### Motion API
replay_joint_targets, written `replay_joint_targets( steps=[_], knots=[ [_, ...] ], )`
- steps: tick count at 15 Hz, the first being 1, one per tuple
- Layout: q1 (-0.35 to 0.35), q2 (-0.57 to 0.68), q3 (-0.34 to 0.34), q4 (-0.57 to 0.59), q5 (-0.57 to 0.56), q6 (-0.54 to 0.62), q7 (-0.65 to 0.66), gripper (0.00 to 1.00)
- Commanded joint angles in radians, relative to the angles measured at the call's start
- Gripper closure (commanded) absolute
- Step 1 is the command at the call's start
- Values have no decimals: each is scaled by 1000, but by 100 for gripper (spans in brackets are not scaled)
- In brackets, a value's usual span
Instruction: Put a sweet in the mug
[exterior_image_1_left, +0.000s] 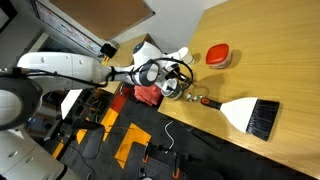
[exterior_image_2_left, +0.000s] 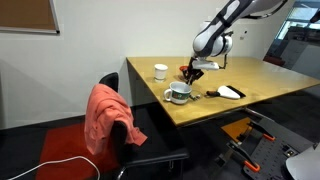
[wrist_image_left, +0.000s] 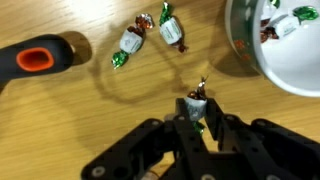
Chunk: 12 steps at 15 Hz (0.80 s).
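I will lift my gripper clear of the mug's rim, carry the sweet over the mug's opening (exterior_image_2_left: 180, 87) (wrist_image_left: 290, 45), to the gripper's right in the wrist view, and then let it go.
In the wrist view my gripper (wrist_image_left: 194, 112) is shut on a wrapped sweet (wrist_image_left: 195, 101) with a silver, brown and green wrapper, held just above the wooden table. Two more wrapped sweets (wrist_image_left: 128, 44) (wrist_image_left: 171, 29) lie on the table ahead. The pale mug (wrist_image_left: 275, 45) is at the upper right, with sweets inside it. In the exterior views the gripper (exterior_image_2_left: 193, 69) hangs just beside the mug (exterior_image_2_left: 180, 92) (exterior_image_1_left: 172, 88).
A brush with an orange and black handle (wrist_image_left: 40, 58) and white head (exterior_image_1_left: 245, 112) lies on the table. A red-lidded square container (exterior_image_1_left: 219, 56) and a small white cup (exterior_image_2_left: 160, 71) stand further off. A chair with a red cloth (exterior_image_2_left: 105, 118) stands at the table's edge.
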Motion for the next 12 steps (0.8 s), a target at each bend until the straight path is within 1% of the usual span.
replay_joint_targets(
  steps=[1,3,4,5,7,9,12],
  knots=[
    [-34,-249,55,-153,18,-69,-117,94],
    [-43,-361,92,-213,44,-121,-196,94],
    [-49,-401,116,-227,76,-167,-250,94],
    [-43,-438,123,-238,92,-219,-281,94],
    [-23,-481,125,-256,78,-264,-278,94],
    [-10,-495,132,-276,51,-227,-249,94],
    [0,-475,141,-293,55,-170,-250,94]
  ],
)
